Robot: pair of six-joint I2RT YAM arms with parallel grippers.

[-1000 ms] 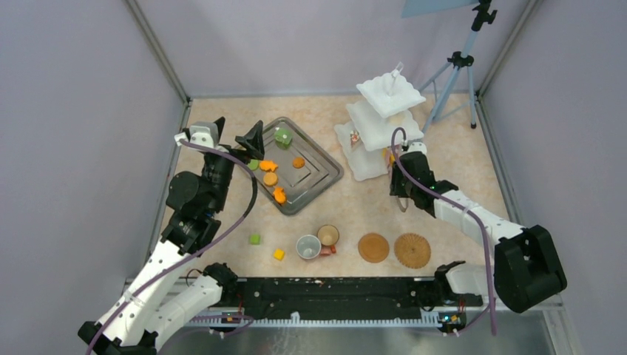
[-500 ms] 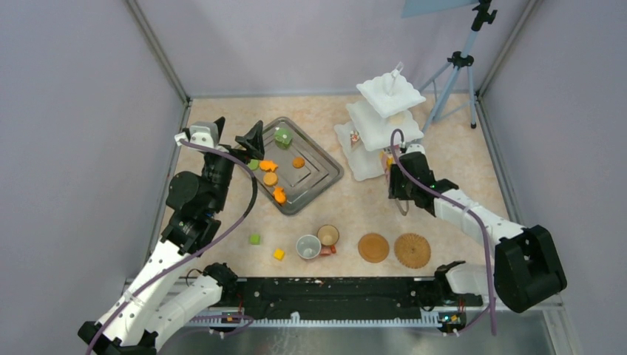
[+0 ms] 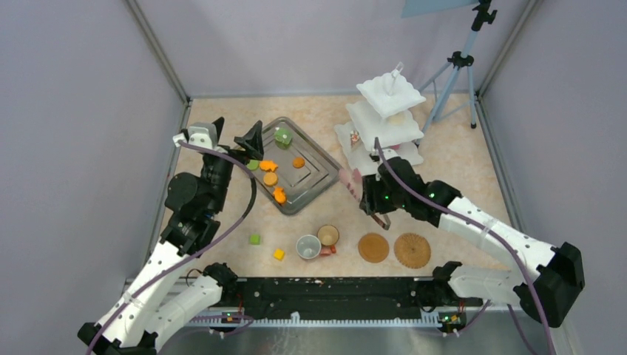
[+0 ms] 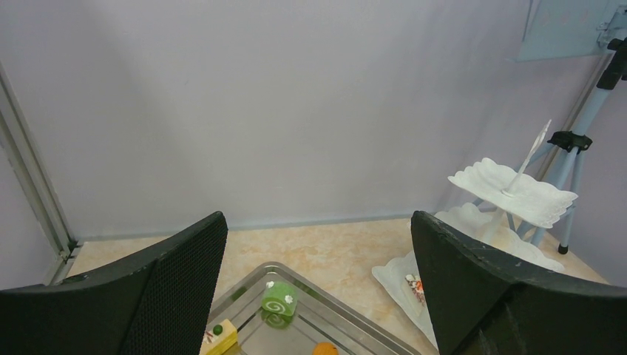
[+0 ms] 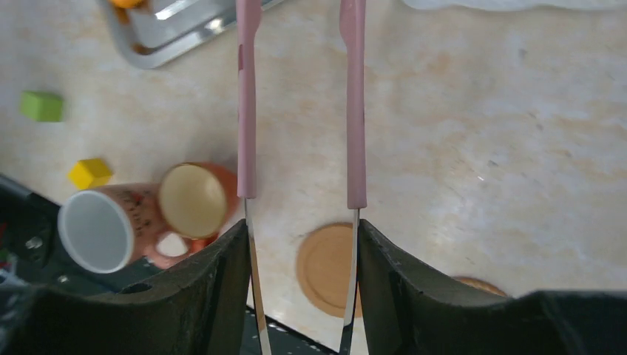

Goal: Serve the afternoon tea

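The green roll (image 3: 283, 136) and the stand's middle shelf (image 3: 374, 124) lie outward, so next my right gripper will move outward to the roll, then over the shelf to release the roll.
The white three-tier stand (image 3: 386, 122) is at the back right, with a small pastry (image 3: 356, 137) on its lowest tier. Orange rounds (image 3: 270, 178) and a green roll (image 3: 283, 136) lie on the steel tray (image 3: 326, 176). The left wrist view shows the green roll (image 4: 279, 298) and a yellow cake wedge (image 4: 222, 336). Two cups (image 3: 308, 246) (image 3: 328, 235) and two woven mats (image 3: 373, 248) (image 3: 412, 250) sit near the front. My left gripper (image 3: 238, 133) is open and empty over the tray's left edge. My right gripper (image 3: 372, 201) is part open around the pink tongs (image 5: 246, 96), above the bare table between the tray and the mats.
A green cube (image 3: 254, 239) and a yellow cube (image 3: 279, 254) lie left of the cups. A tripod (image 3: 455, 70) stands at the back right corner. Grey walls enclose the table on three sides.
My right arm has swung away from the stand, to the left and nearer, carrying the tongs. The left arm has not moved.
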